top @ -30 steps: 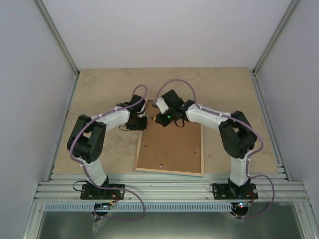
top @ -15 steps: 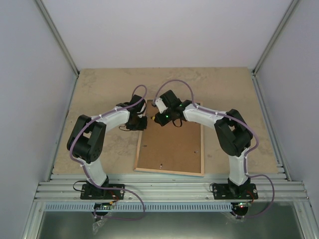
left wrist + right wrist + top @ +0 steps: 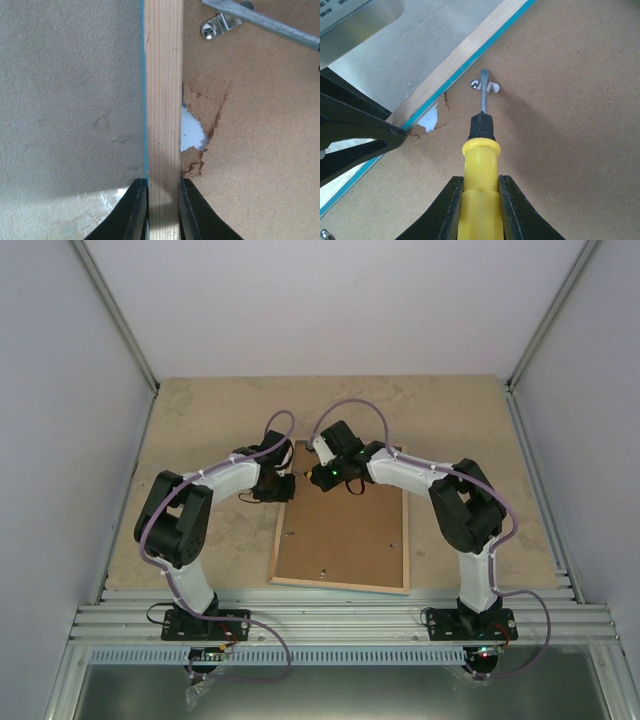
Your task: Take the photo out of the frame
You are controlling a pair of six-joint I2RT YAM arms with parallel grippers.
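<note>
My left gripper is going to pull the bar back and to the left in the overhead view next, which turns the frame, and then open, because the clip points away from the frame's wooden bar (image 3: 164,192).
The frame (image 3: 340,530) lies face down on the table, its brown fibreboard back (image 3: 260,125) facing up. My left gripper (image 3: 163,187) is shut on the frame's left wooden rail (image 3: 163,100), whose outer edge is turquoise. My right gripper (image 3: 481,185) is shut on a yellow-handled screwdriver (image 3: 481,165). The screwdriver's metal tip rests at a small metal clip (image 3: 492,87) on the back panel, near the rail. A torn spot (image 3: 192,131) beside the rail shows white beneath the panel. The photo is hidden under the panel.
The frame takes up the centre of the beige tabletop (image 3: 200,420), and both grippers meet at its far left corner (image 3: 300,480). Grey walls close in the left, right and far sides. A ribbed metal rail (image 3: 340,620) holding the arm bases runs along the near edge.
The right arm has shifted slightly to the left with the screwdriver in it. The left arm and the frame have not moved.
</note>
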